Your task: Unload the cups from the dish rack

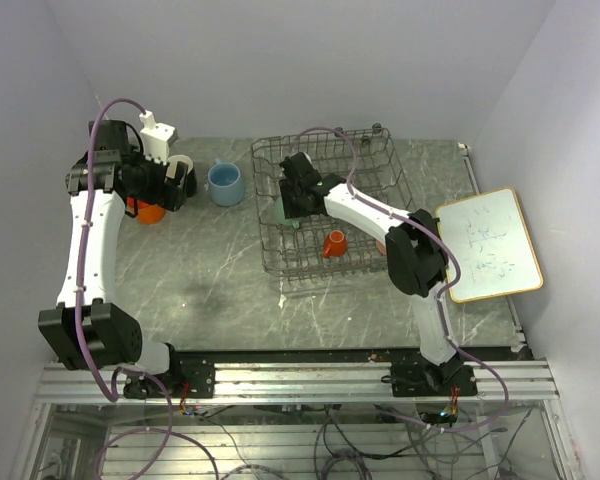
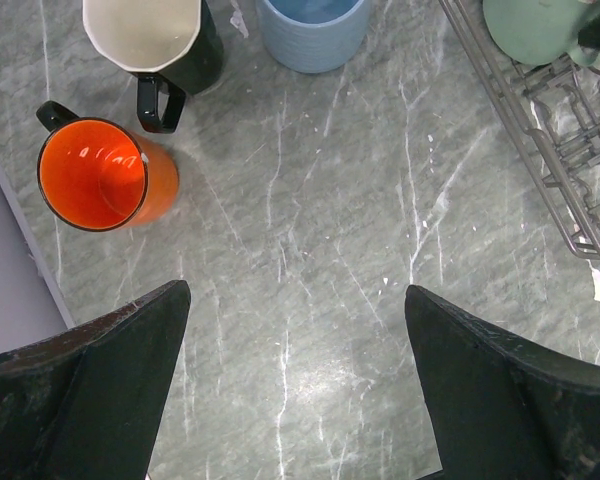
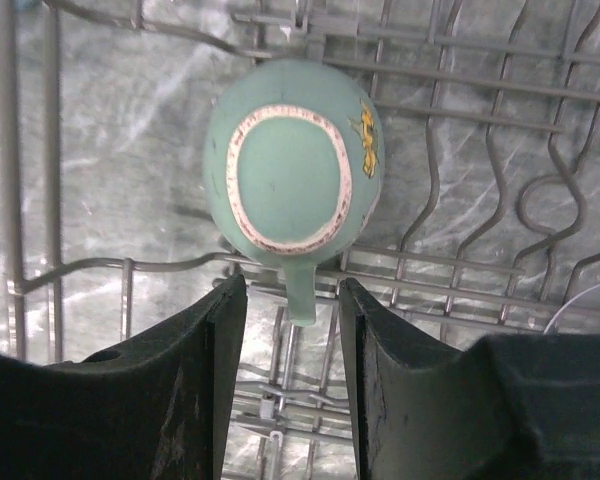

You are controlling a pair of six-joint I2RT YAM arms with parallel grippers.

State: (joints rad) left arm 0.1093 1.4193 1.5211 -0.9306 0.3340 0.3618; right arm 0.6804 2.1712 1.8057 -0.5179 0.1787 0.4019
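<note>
The pale green cup's handle (image 3: 300,296) is below the robot's right gripper, and that narrow part lines up between the open fingers, so the right gripper will go down onto it and close there.
The grey wire dish rack (image 1: 365,160) stands at the table's back middle. A pale green cup (image 3: 290,165) lies bottom-up on its wires. My right gripper (image 3: 290,290) is open inside the rack (image 3: 460,90), with a finger on each side of the cup's handle, not touching it. A tiny orange cup (image 1: 334,243) sits nearer the rack's front. My left gripper (image 2: 295,295) is open and empty above bare table. The orange mug (image 2: 95,175), black mug (image 2: 150,40) and light blue mug (image 2: 310,30) stand on the table left of the rack. The pink tumbler and clear glass are partly in view in the rack.
A white board with a wooden frame (image 1: 490,245) lies right of the rack. A wall runs close along the table's left side beside the orange mug (image 1: 148,210). The light blue mug (image 1: 225,183) stands just left of the rack's edge.
</note>
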